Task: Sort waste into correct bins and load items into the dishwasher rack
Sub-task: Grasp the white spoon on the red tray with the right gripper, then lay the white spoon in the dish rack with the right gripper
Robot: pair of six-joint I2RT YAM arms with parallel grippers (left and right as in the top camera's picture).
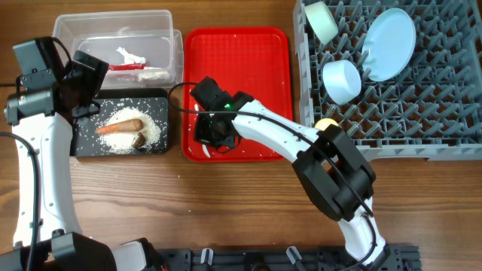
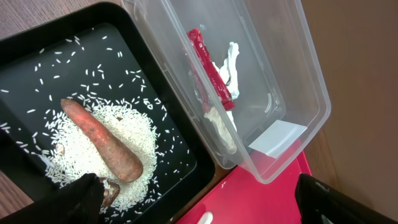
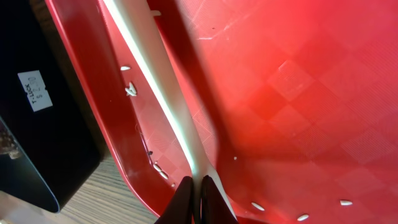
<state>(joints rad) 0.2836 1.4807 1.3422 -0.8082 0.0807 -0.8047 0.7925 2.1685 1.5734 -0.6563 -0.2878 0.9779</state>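
The spoon (image 3: 155, 81) will go up and across to the right in the overhead view next, and my right gripper will let go of it at the rack's empty front wires.
My right gripper (image 1: 215, 129) (image 3: 199, 193) is shut on the handle of the white spoon (image 3: 155, 81), low over the front left of the red tray (image 1: 256, 60). My left gripper (image 1: 89, 74) (image 2: 205, 208) is open and empty above the black tray (image 1: 86, 147) and the clear tub (image 1: 113, 22). The black tray holds the orange carrot piece (image 1: 120, 126) (image 2: 102, 140), a brown lump (image 1: 140, 141) and rice (image 1: 154, 128). The tub holds the red wrapper (image 1: 124, 67) (image 2: 211, 74) and white scraps (image 1: 129, 54) (image 2: 231, 62). The grey rack (image 1: 392, 143) holds the blue plate (image 1: 389, 44), mint bowl (image 1: 322, 21), blue bowl (image 1: 340, 79) and yellow cup (image 1: 325, 123).
A few rice grains (image 3: 161, 169) lie on the red tray near its front rim (image 3: 93, 106). The black tray's side, with a white label (image 3: 36, 90), stands close left of the red tray. The rack fills the right back of the wooden table (image 1: 226, 211).
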